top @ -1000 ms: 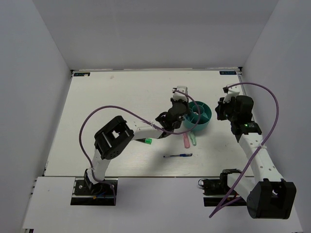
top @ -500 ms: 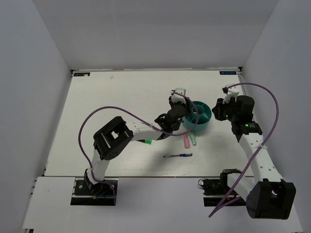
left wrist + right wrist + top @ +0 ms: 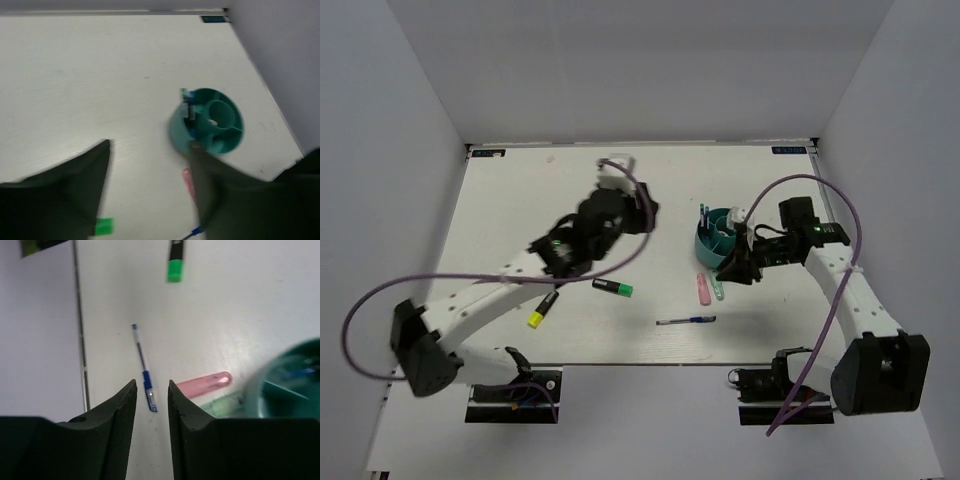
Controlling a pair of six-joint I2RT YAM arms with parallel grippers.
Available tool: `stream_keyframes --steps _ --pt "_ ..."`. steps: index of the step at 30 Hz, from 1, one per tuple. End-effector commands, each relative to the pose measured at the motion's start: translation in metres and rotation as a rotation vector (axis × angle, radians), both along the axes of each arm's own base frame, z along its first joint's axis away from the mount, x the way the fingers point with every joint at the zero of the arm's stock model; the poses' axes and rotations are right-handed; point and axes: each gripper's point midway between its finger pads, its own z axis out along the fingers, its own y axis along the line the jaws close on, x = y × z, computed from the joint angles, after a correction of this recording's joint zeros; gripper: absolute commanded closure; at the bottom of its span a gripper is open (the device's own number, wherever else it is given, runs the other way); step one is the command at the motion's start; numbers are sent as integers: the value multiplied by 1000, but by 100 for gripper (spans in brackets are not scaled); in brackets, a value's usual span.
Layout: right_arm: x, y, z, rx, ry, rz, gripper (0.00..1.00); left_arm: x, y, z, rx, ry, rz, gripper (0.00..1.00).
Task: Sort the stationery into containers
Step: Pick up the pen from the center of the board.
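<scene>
My right gripper moves down-left in the top view, toward the slim blue pen on the table, and down onto the pen's thin body next.
The teal organiser stands right of centre, and a blue pen sticks up from its left compartment. On the table in front of it lie a pink marker, a pale green marker and another blue pen. A green-capped highlighter and a yellow-capped one lie further left. My left gripper hangs open and empty, back left of the organiser. My right gripper is at the organiser's near right side. Its jaws stand a little apart with nothing between them, above the pen and pink marker.
White walls close the table at the back and both sides. The right arm's purple cable arcs above the organiser's right. The table's near edge runs just beyond the pen.
My left arm has pulled away from the organiser to the back left and opened. My right gripper moved to the organiser's near side and opened. The yellow-capped highlighter now shows.
</scene>
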Motion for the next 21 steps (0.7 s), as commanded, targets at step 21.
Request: stream_keyframes --steps 21 --pt "-39 86 -133 -673 -60 284 64 -107 244 -177 161 614 191 8"
